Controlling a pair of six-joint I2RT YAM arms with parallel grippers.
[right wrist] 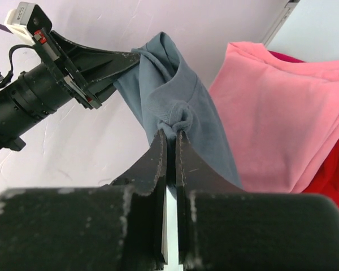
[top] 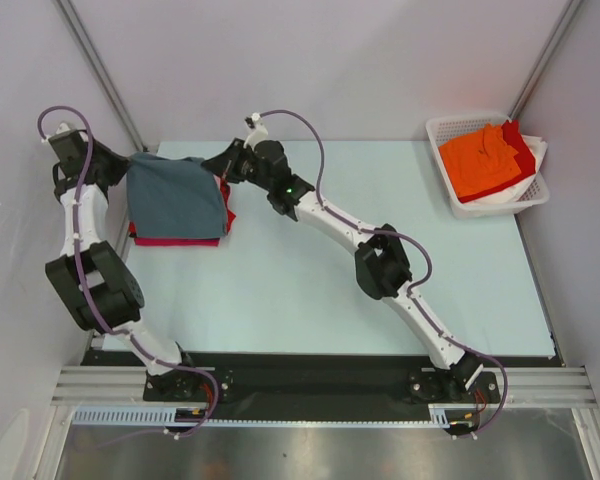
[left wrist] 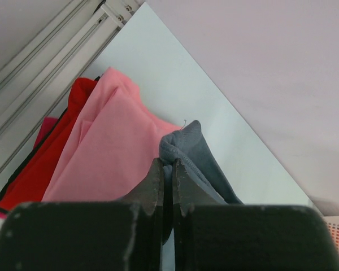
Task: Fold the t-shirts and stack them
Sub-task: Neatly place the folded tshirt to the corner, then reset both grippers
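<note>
Next, the left gripper moves down and slightly outward over the pink t-shirt's far corner (left wrist: 117,82) below it and releases the grey corner, since it hangs above the stack.
A slate blue-grey t-shirt (top: 176,198) hangs folded between both grippers, over a stack of t-shirts at the table's back left. My left gripper (top: 123,167) is shut on its left top corner (left wrist: 181,144). My right gripper (top: 220,163) is shut on its right top corner (right wrist: 178,121). Below it lies a pink t-shirt (left wrist: 110,149) on a red t-shirt (left wrist: 45,164), with a magenta edge (left wrist: 44,127) showing. In the right wrist view the pink t-shirt (right wrist: 277,107) lies beyond the grey one, and the left gripper (right wrist: 137,58) holds the far corner.
A white lattice basket (top: 444,128) stands at the back right, holding an orange t-shirt (top: 480,160) over red and white ones. Grey walls close in on three sides. The pale table (top: 310,290) stretches between the stack and the basket.
</note>
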